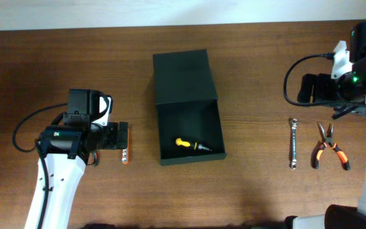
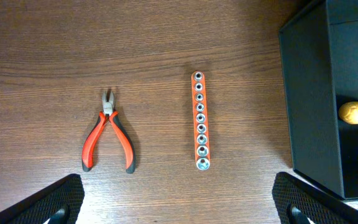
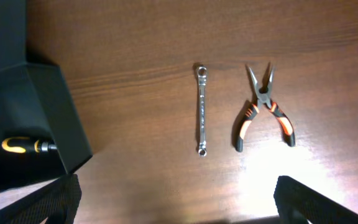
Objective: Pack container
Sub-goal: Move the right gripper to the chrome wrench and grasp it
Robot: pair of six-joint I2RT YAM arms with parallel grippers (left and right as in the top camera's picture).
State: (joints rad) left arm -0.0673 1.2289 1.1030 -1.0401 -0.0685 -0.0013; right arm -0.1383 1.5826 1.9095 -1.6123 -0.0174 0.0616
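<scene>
The robot will next bring its right gripper down to the middle of the silver wrench's handle [image 1: 293,144] [image 3: 202,112], where empty wood on both sides leaves room for the gripper's fingers.
The dark container [image 1: 159,133] stands open mid-table, its flap lid [image 1: 184,76] folded back. A yellow-handled screwdriver [image 1: 192,145] lies inside. My left gripper [image 1: 115,135] is open and empty, left of the box, above an orange socket rail [image 2: 201,119] and red-handled pliers [image 2: 108,134]. The container's wall [image 2: 309,93] is at the right of the left wrist view. My right gripper [image 1: 308,89] is open and empty at the far right. In its wrist view [image 3: 179,202] it hovers above a silver wrench [image 3: 201,109] and orange-handled pliers [image 3: 264,111], with the container [image 3: 55,112] at the left.
In the overhead view the wrench [image 1: 293,143] and orange pliers [image 1: 329,147] lie side by side right of the box. The socket rail [image 1: 126,145] peeks out under the left arm. The red pliers are hidden there. Bare wood surrounds the tools.
</scene>
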